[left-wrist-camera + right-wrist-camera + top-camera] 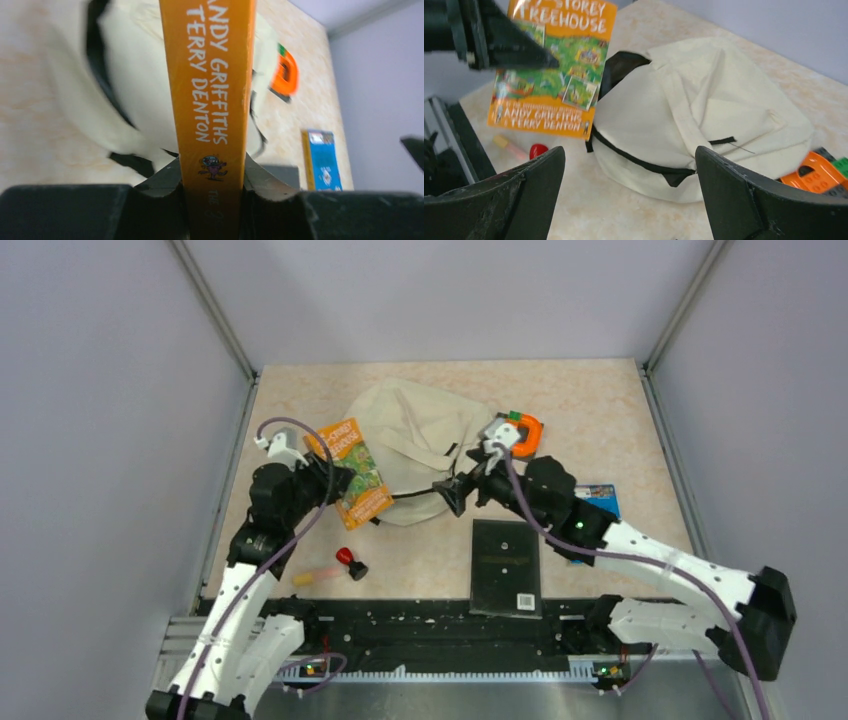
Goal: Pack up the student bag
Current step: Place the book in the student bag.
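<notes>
The bag's opening lies nearly shut. My right gripper goes left in the top view and down onto the bag's cream edge (405,489) (626,145) along the dark slit next.
The student bag (415,435) is a cream fabric backpack with black straps, lying flat at the middle back of the table. It also shows in the left wrist view (135,85) and the right wrist view (709,105). My left gripper (333,480) is shut on an orange paperback book (352,470) and holds it raised at the bag's left edge. The book's spine stands between my jaws (212,100), and its cover shows in the right wrist view (556,65). My right gripper (450,496) is open and empty at the bag's near right edge (629,155), close to a black strap.
An orange and grey gadget (522,432) lies right of the bag. A blue book (600,502) lies partly under the right arm. A black notebook (505,565) lies near the front. A red-topped stamp (349,561) and a pink-yellow marker (312,574) lie front left.
</notes>
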Robot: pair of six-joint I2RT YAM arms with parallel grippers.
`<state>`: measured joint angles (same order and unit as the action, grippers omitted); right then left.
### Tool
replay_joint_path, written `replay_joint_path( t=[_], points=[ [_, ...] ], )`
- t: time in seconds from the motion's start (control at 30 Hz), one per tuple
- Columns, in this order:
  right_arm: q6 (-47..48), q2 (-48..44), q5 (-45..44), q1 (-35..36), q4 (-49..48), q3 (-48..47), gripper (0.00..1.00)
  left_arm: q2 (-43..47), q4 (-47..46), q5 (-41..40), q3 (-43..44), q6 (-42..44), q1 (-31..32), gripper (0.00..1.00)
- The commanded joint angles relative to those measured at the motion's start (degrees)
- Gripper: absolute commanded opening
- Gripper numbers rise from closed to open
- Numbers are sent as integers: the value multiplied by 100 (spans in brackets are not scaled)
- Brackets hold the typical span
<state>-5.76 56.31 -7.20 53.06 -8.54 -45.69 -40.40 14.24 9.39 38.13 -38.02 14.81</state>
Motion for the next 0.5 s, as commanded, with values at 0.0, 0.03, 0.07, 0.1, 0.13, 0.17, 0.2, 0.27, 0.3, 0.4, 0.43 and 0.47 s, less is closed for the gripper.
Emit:
replay_joint_path(
  t=[0.0,0.03,0.07,0.1,0.13,0.17,0.2,0.27,0.3,0.4,0.43,0.47],
  points=[
    [1131,1056,1489,-27,48,-785,99,0,-339,410,451,72,-1008,0],
    [1250,1306,1593,-27,68,-912,99,20,-246,279,541,150,-1136,1],
    [1385,1549,1687,-21,71,-1046,99,43,-107,104,619,257,-1251,1],
    [1505,1785,1751,-16,90,-1178,99,49,28,-71,694,327,-1368,1],
    [1637,2004,1818,-7,135,-1314,99,65,198,-266,754,391,-1426,2],
    [1797,2232,1896,19,228,-1476,99,85,303,-453,787,451,-1563,2],
    [1933,2416,1890,67,312,-1611,98,109,382,-645,796,499,-1633,2],
    [2274,2801,1708,202,331,-1806,98,203,444,-972,737,578,-1653,2],
    [2423,2982,1605,284,365,-1924,98,253,460,-1136,697,592,-1653,2],
    [2732,3624,1370,462,660,-2470,97,332,530,-1278,611,624,-1657,2],
    [2797,3810,1262,510,716,-2609,96,342,585,-1288,608,641,-1657,2],
    [2890,4009,1100,556,706,-2687,95,354,621,-1301,607,653,-1657,2]
  ],
)
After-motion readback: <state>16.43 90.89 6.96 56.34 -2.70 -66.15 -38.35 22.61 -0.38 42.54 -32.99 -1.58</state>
